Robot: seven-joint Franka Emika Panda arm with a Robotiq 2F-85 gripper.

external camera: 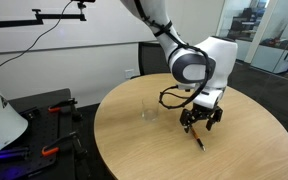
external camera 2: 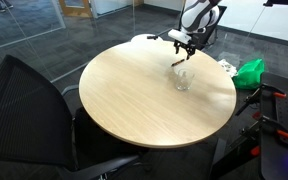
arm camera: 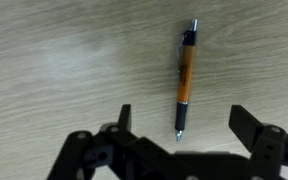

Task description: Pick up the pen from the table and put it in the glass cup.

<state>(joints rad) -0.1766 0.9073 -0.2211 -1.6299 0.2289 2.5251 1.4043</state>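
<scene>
I need to move my gripper down to the orange pen next, over its near part (external camera: 199, 144) (arm camera: 182, 108), until my fingers are on both sides of the pen. Then I should close them.
The pen (arm camera: 186, 78) is orange with dark ends and lies flat on the tan wooden table (arm camera: 64, 60). In the wrist view its tip points toward my gripper (arm camera: 184, 120), which is open and empty, with one finger on each side of the pen's near end. In an exterior view my gripper (external camera: 201, 122) hovers just above the table (external camera: 234, 150), with the pen (external camera: 198, 142) below it. The clear glass cup (external camera: 149, 108) stands upright a short way to the side. It also shows in an exterior view (external camera 2: 184, 78), near the pen (external camera 2: 177, 64) and gripper (external camera 2: 182, 42).
A black mesh office chair (external camera 2: 29, 110) stands against the round table's (external camera 2: 134, 100) edge. A green object (external camera 2: 250, 72) lies beside the table. Black equipment with red clamps (external camera: 44, 125) sits off the table's side.
</scene>
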